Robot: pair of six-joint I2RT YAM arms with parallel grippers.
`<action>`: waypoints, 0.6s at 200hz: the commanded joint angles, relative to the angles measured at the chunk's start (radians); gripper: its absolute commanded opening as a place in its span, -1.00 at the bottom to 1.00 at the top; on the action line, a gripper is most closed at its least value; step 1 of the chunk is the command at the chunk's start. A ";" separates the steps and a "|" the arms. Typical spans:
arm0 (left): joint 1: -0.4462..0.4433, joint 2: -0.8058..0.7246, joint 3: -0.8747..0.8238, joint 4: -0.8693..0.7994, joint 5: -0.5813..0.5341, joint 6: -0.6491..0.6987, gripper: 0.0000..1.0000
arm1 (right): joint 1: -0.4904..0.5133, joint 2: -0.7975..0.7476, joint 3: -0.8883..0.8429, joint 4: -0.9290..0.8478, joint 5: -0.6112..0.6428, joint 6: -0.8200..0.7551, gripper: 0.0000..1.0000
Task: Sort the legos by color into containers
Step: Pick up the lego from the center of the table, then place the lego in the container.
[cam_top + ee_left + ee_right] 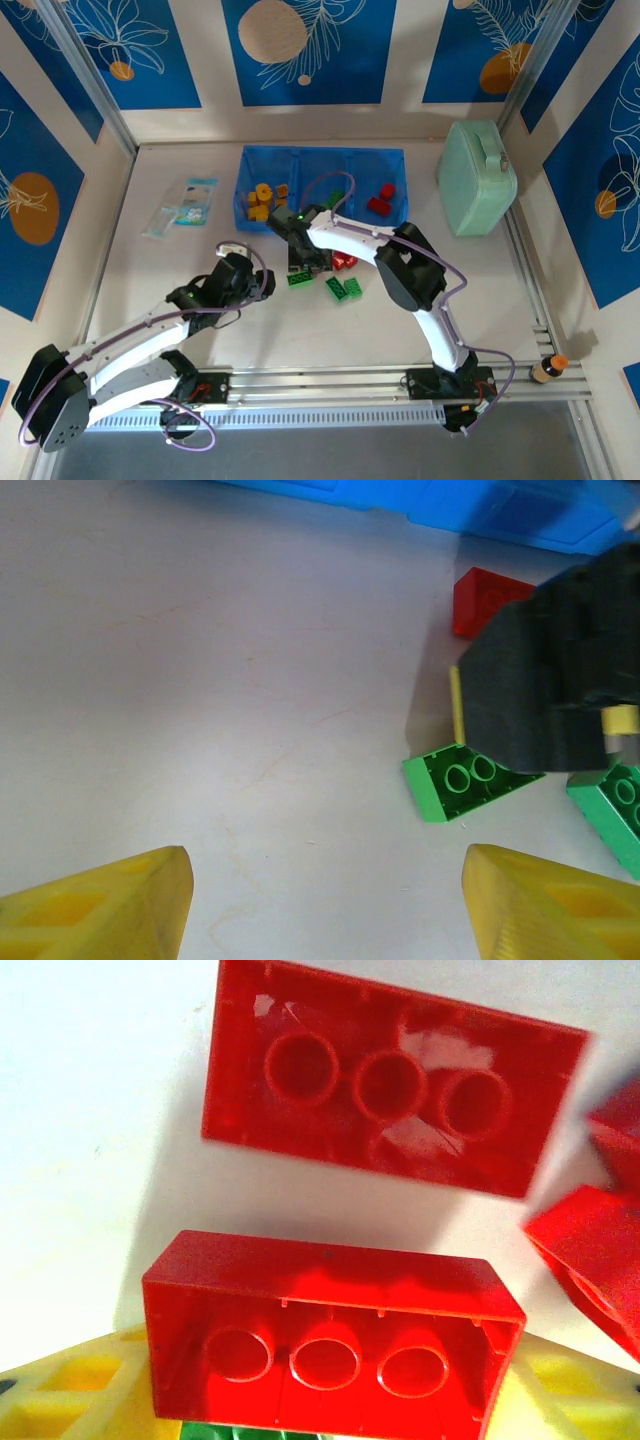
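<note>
My right gripper will carry the upside-down red lego outward, over the bin with red legos, and release it, since red legos already lie there.
The containers, three joined blue bins [320,158], stand at the back; yellow-orange legos [262,200] lie in the left bin and red ones [380,200] in the right. My right gripper [306,262] hangs over the loose pile, shut on an upside-down red lego [330,1330] between its yellow fingers [60,1395]. Another red brick [390,1110] lies on the table beyond it. Green legos [300,280] [345,289] rest beside a red one [345,262]. My left gripper [330,910] is open above bare table, left of a green brick [465,780].
A mint-green lidded case [477,178] stands right of the bins. Clear plastic packets [185,205] lie at the back left. A small bottle with an orange cap [548,368] sits near the metal rails at the front right. The right gripper's black body [560,680] looms close.
</note>
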 commanded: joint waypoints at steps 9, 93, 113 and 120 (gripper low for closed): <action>-0.023 -0.018 0.010 -0.006 -0.011 0.012 0.43 | -0.014 -0.178 -0.024 -0.007 0.036 -0.081 0.06; -0.078 0.062 0.017 0.060 0.016 0.035 0.43 | -0.326 -0.311 -0.084 -0.011 0.025 -0.250 0.07; -0.083 0.090 0.030 0.077 0.025 0.043 0.44 | -0.394 -0.280 -0.075 -0.001 0.000 -0.289 0.07; -0.085 0.102 0.035 0.081 0.029 0.047 0.44 | -0.414 -0.261 -0.065 -0.001 -0.006 -0.298 0.07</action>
